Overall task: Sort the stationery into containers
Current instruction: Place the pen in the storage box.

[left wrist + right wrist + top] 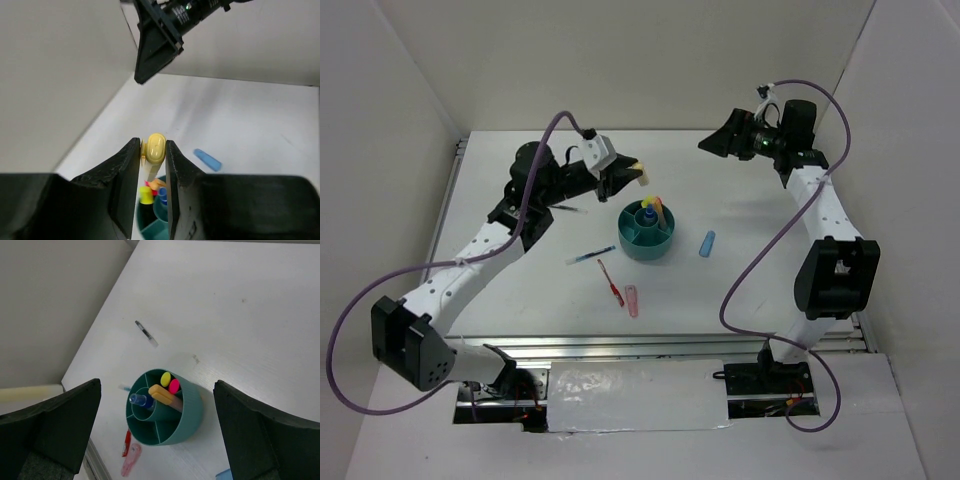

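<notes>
Markers stand in the organiser's section by the orange marker (667, 221), so my left gripper needs to move down and to its right in the top view next and let go there.
My left gripper (631, 174) is shut on a yellow marker (643, 178) and holds it in the air just behind the left rim of the round teal organiser (647, 243). In the left wrist view the marker (154, 148) sits between the jaws (152, 145), above the organiser (150, 226). The organiser (187, 415) holds a yellow marker (165, 379), a pink marker (174, 386), an orange marker (162, 396) and a blue-capped bottle (141, 400). My right gripper (716, 141) is wide open and empty, high over the far right; the right wrist view (156, 384) looks down on the organiser.
On the table lie a light-blue marker (707, 243), a blue pen (590, 257), a red pen (610, 282), a pink marker (633, 300) and a dark pen (565, 209). White walls close in the back and sides.
</notes>
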Controlling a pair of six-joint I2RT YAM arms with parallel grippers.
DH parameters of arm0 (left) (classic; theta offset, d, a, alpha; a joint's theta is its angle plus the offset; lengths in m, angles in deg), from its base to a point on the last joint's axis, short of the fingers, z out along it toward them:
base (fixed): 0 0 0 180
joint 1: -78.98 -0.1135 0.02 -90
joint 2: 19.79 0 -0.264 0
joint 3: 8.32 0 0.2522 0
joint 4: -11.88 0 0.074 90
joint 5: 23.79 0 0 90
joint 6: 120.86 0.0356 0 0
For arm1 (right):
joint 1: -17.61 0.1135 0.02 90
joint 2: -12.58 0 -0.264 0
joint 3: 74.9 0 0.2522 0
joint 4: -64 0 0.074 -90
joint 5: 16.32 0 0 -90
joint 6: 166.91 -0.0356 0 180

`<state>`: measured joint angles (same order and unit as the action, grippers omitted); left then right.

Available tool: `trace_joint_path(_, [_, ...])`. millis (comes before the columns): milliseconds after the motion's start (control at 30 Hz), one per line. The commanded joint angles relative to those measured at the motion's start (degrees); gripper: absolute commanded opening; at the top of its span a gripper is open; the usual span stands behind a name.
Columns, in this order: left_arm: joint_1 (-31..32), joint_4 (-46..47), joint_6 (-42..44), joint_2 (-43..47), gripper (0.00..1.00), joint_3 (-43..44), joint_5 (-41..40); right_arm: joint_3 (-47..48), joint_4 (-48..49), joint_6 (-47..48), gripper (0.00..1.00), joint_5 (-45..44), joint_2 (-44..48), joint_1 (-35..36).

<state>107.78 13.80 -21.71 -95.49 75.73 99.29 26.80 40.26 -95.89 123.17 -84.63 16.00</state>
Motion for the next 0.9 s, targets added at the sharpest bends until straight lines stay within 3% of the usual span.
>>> trace_joint_path(0, [-0.6,-2.1,-12.8,-3.9,0.00,3.9,3.0,0.1,0.0,1.1,1.00,-0.5,3.3,-0.9])
trace_joint_path(300, [0.2,3.1,-18.6,-11.8,0.00,3.3,0.8,-0.7,0.9,0.3,1.00,0.3,2.6,-2.3])
trace_joint_path(867, [2.7,5.9,-17.5,-24.8,0.00,9.2,-4.5,2.2,0.9,0.1,1.00,1.5,-0.7,-3.8])
